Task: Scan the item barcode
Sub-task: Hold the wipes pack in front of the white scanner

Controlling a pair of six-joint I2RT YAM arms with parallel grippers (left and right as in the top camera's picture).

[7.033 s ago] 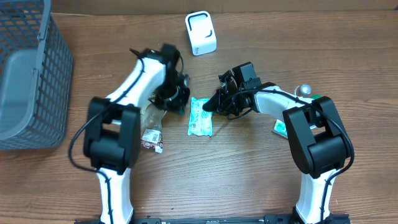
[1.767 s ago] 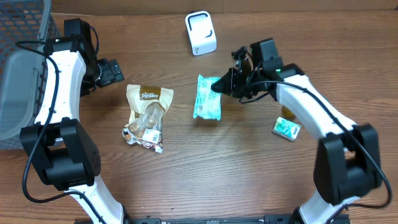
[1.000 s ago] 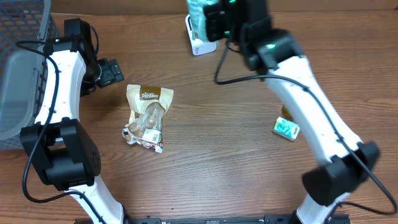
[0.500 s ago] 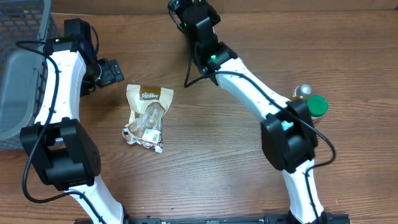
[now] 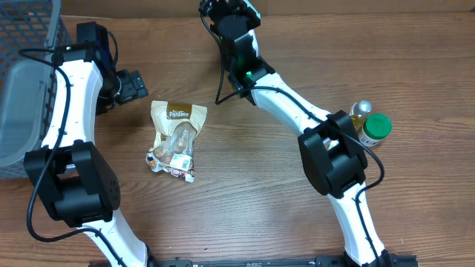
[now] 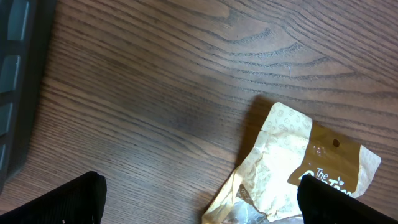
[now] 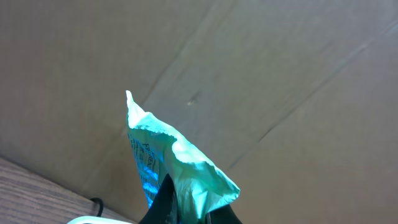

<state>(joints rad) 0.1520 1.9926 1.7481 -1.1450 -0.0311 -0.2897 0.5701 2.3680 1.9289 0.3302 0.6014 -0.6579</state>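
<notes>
Next, my right gripper draws back, tilting down, lowers and releases the packet. Bare wood between snack bag and jar lies back of and below the gripper.
A crumpled teal packet (image 7: 177, 165) stands up between the two dark fingers of my right gripper (image 7: 186, 202), which is shut on its lower end, in front of a cardboard wall. Printed text shows on the packet's left face; no barcode can be made out. From overhead, the right gripper (image 5: 228, 13) is at the table's far edge and the packet is mostly out of view beyond the top of the picture. My left gripper (image 5: 132, 84) hangs open at the left, its fingers wide apart over bare wood beside a brown snack bag (image 6: 298, 165).
The brown snack bag (image 5: 175, 139) lies left of centre. A grey plastic basket (image 5: 33, 81) fills the far left. A small bottle (image 5: 361, 110) and a green-capped jar (image 5: 378, 126) stand at the right. A white curved edge (image 7: 84, 219) shows below the packet.
My right arm has carried the teal packet up to the table's far edge, over where the white scanner stood, and has nearly settled there. The left arm has risen and swung out to the left, and its gripper has opened.
</notes>
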